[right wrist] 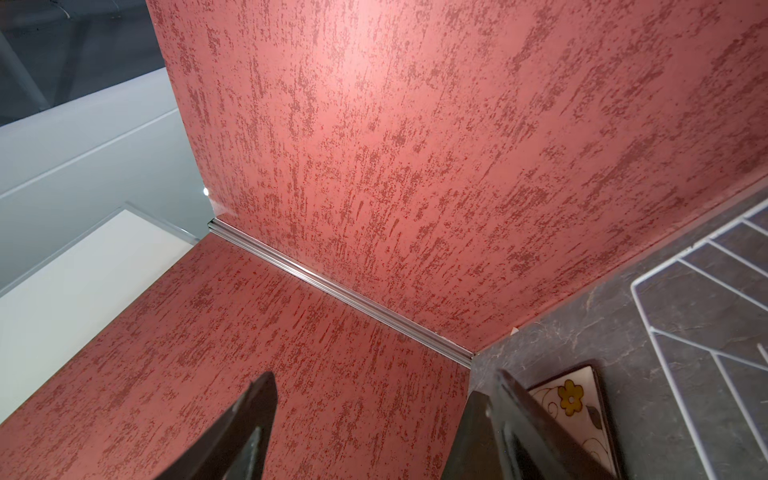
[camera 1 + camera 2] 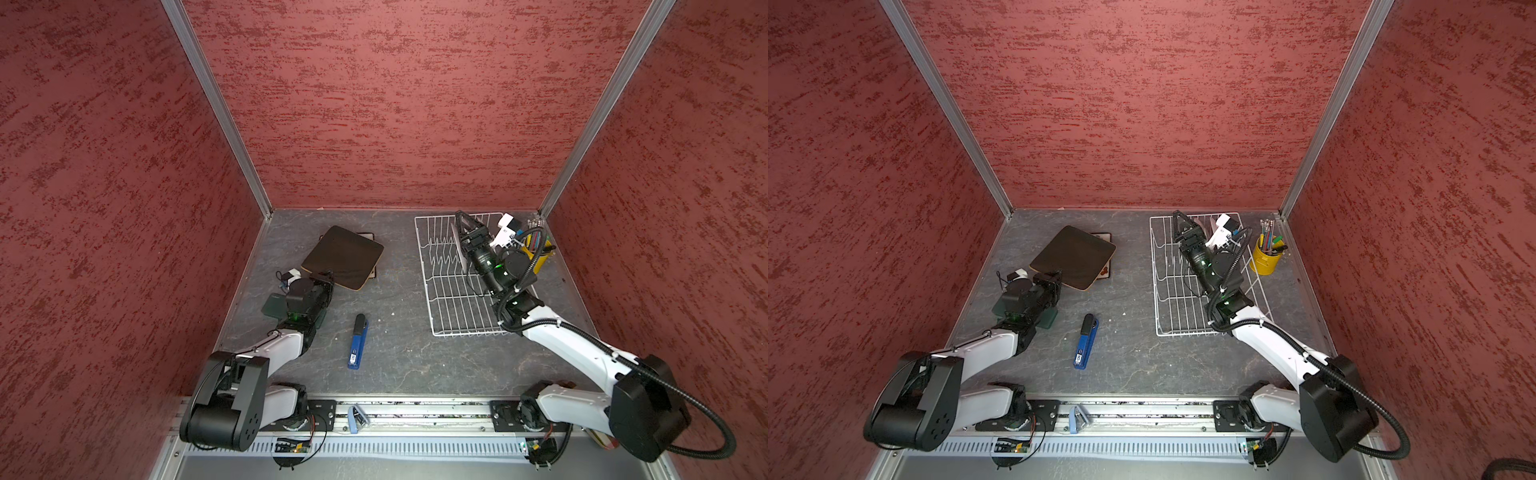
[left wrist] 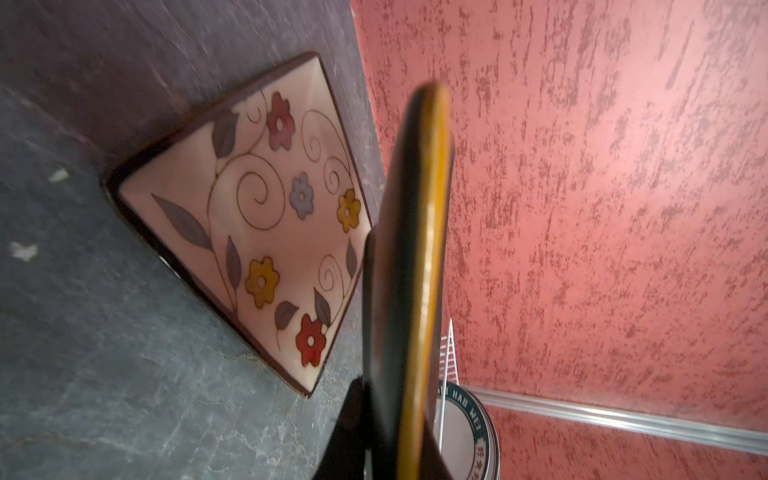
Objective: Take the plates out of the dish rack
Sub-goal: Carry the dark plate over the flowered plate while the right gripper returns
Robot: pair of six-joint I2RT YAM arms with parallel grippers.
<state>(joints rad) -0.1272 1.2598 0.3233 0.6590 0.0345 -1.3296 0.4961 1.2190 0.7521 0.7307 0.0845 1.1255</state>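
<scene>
My left gripper lowers and turns next until its tilted plate rests squarely on the second square plate [image 2: 1104,269] [image 3: 260,216], which lies face up below, then releases.
My left gripper [image 2: 322,277] is shut on the near edge of a large square plate with a dark brown back [image 2: 345,257] [image 2: 1075,257]. That plate shows edge-on in the left wrist view [image 3: 415,270]. It is tilted above a second square plate [image 3: 249,224] [image 2: 1102,237], which lies face up on the table with its cream flowered side showing. The white wire dish rack [image 2: 453,307] [image 2: 1177,307] stands at the back right. A white plate [image 2: 458,245] stands upright in it, and its dark lettered rim [image 3: 469,428] shows in the left wrist view. My right gripper [image 2: 463,220] [image 1: 382,415] hovers open over the rack's far end, beside that plate, with nothing between its fingers.
A blue stapler [image 2: 357,343] lies mid-table. A yellow cup of pens [image 2: 1266,257] stands right of the rack near the wall. A dark green slab [image 2: 274,305] lies under my left wrist. Red walls close off the left, back and right sides.
</scene>
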